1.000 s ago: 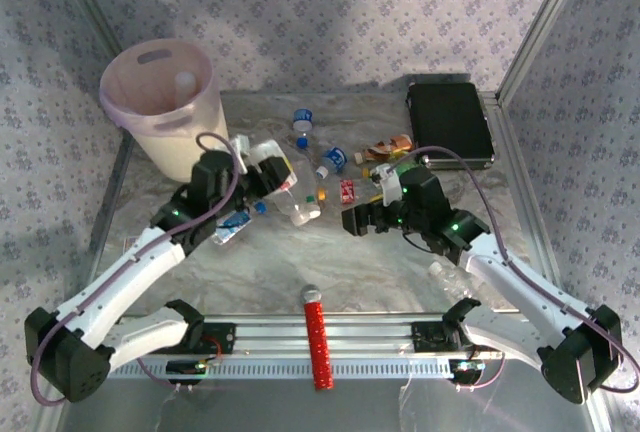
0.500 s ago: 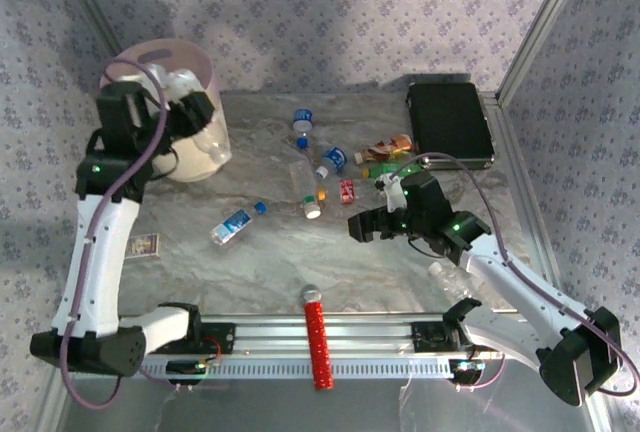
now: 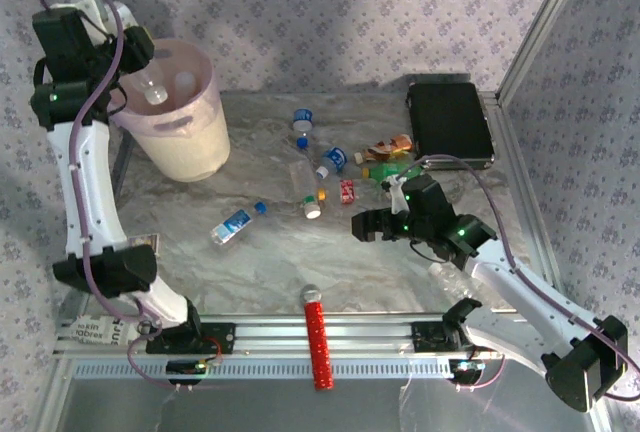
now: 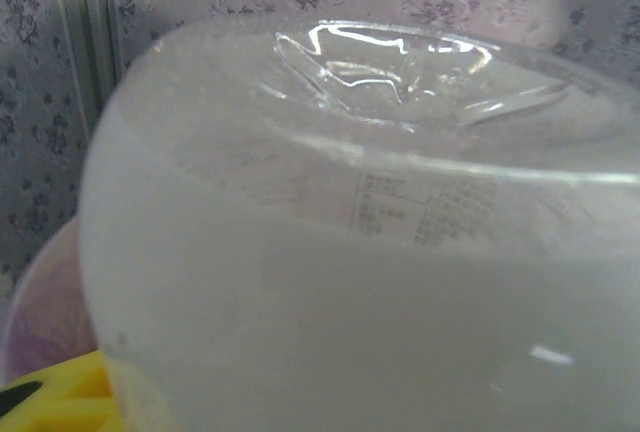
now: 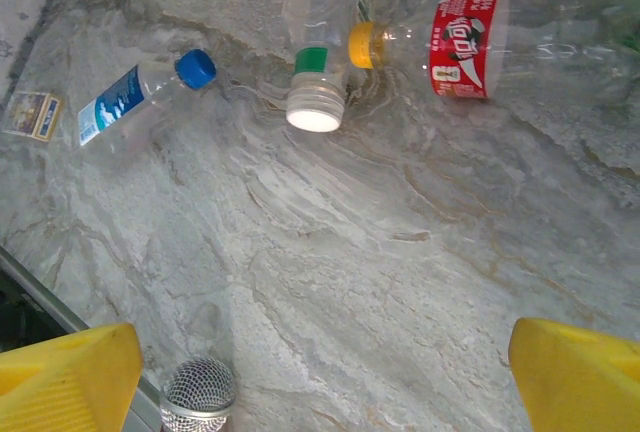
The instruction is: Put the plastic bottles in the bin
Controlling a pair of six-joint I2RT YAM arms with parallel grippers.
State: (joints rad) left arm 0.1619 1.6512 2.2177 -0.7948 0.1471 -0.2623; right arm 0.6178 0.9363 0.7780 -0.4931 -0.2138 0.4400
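Note:
The bin's opening (image 3: pixel 177 74) is beside and below my left gripper. My left gripper needs to swing down over it next, tilt downward and let go of the large clear bottle.
My left gripper (image 3: pixel 138 64) is raised over the bin (image 3: pixel 190 137), shut on a large clear bottle (image 3: pixel 155 92) that hangs above the bin's opening. This bottle (image 4: pixel 370 252) looms close in the left wrist view, with a yellow fingertip (image 4: pixel 50 402) at the lower left. Another pale bottle (image 3: pixel 185 80) lies inside the bin. My right gripper (image 3: pixel 362 224) hovers open over bare marble (image 5: pixel 325 382). Ahead of it lie a blue-capped bottle (image 5: pixel 140 97), a white-capped clear bottle (image 5: pixel 318 52) and a red-labelled bottle (image 5: pixel 465 42). Further bottles (image 3: pixel 332 160) are scattered mid-table.
A flat black case (image 3: pixel 448 122) sits at the back right. The red ribbed cylinder (image 3: pixel 316 337) lies across the front rail, its grey mesh tip (image 5: pixel 198 392) near my right gripper. A small card (image 3: pixel 145 243) lies at the left. One clear bottle (image 3: pixel 445 274) rests beside the right arm.
The left arm has swung up and left from the table's middle, carrying the clear bottle to above the bin. The right gripper has barely moved.

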